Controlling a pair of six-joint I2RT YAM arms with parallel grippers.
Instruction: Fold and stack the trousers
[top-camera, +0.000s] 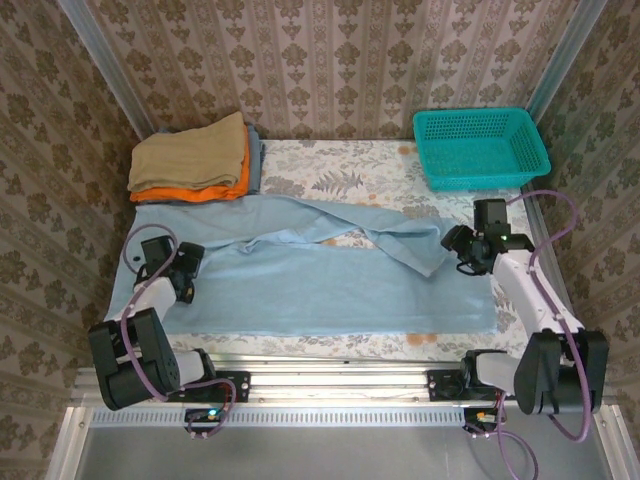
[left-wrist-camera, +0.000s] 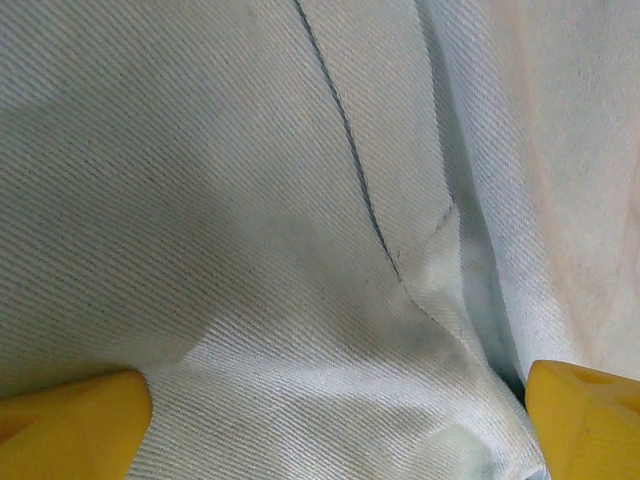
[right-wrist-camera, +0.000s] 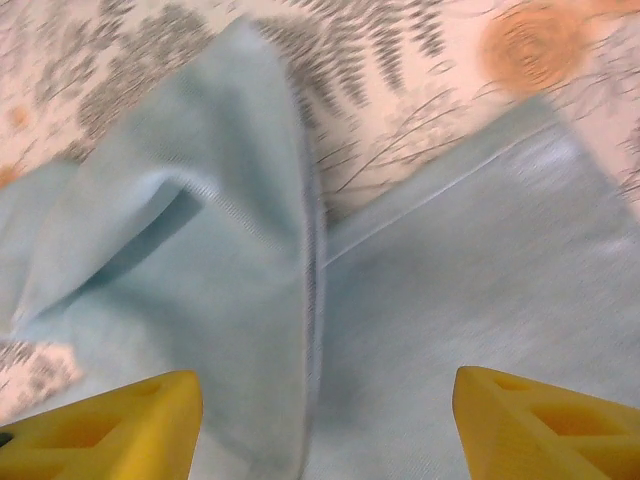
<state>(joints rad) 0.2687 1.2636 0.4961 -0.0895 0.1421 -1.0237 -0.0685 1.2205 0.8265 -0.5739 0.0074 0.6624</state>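
The corner of the bunched leg is beyond my fingers. My open right gripper should next move outward and down onto the hem near its far corner.
The pale sky-blue trousers lie spread across the table. One leg lies flat along the near side, and the other runs twisted from the back left to a bunched end at the right. My left gripper is down on the waist end at the left. In the left wrist view its yellow fingers are wide apart, with seamed cloth bulging between them. My right gripper hovers at the bunched leg end. It is open over the leg's folded edge.
A stack of folded garments, tan over orange, sits at the back left, touching the trousers. A teal basket stands at the back right. The floral tablecloth shows between them. Patterned walls close in the table.
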